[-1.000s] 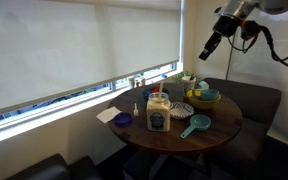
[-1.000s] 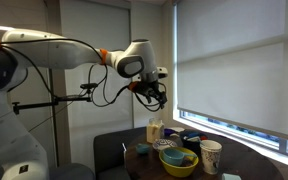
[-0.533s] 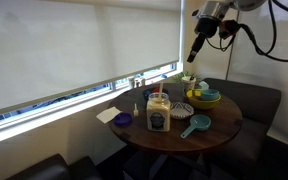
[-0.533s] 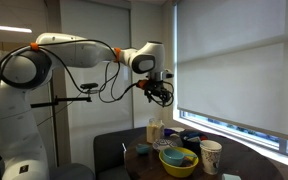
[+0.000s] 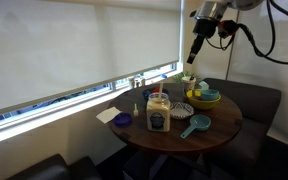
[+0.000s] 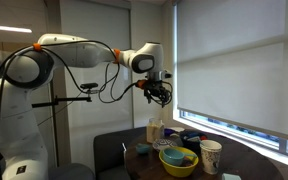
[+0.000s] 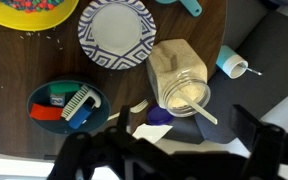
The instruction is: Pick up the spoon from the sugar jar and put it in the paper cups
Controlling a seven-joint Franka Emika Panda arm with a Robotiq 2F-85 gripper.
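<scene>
I need to move my gripper outward and down next, onto the spoon's raised handle end, because it leans out over the jar's rim, below and outward of my gripper.
The sugar jar (image 5: pixel 158 116) stands on the round table, tall and clear with a dark blue label; it also shows in an exterior view (image 6: pixel 155 131). From above in the wrist view the jar (image 7: pixel 174 70) is open, and a pale spoon (image 7: pixel 196 104) leans in the white grains with its handle over the rim. My gripper (image 5: pixel 194 52) hangs high above the table, open and empty, also seen in an exterior view (image 6: pixel 161 97). In the wrist view the gripper (image 7: pixel 182 122) has its jaws apart just below the jar. A pale paper cup (image 6: pixel 211 155) stands at the table's near edge.
A patterned plate (image 7: pixel 117 35), a yellow bowl (image 7: pixel 24 10), a blue bowl (image 7: pixel 64 103) with items in it, a blue lid (image 7: pixel 160 117) and a small bottle (image 7: pixel 231 63) surround the jar. A teal scoop (image 5: pixel 194 125) lies near the table edge. A dark sofa (image 5: pixel 259 105) stands beside the table.
One second ago the arm was already over the table; it shifted only a little. In the last half second it has barely moved.
</scene>
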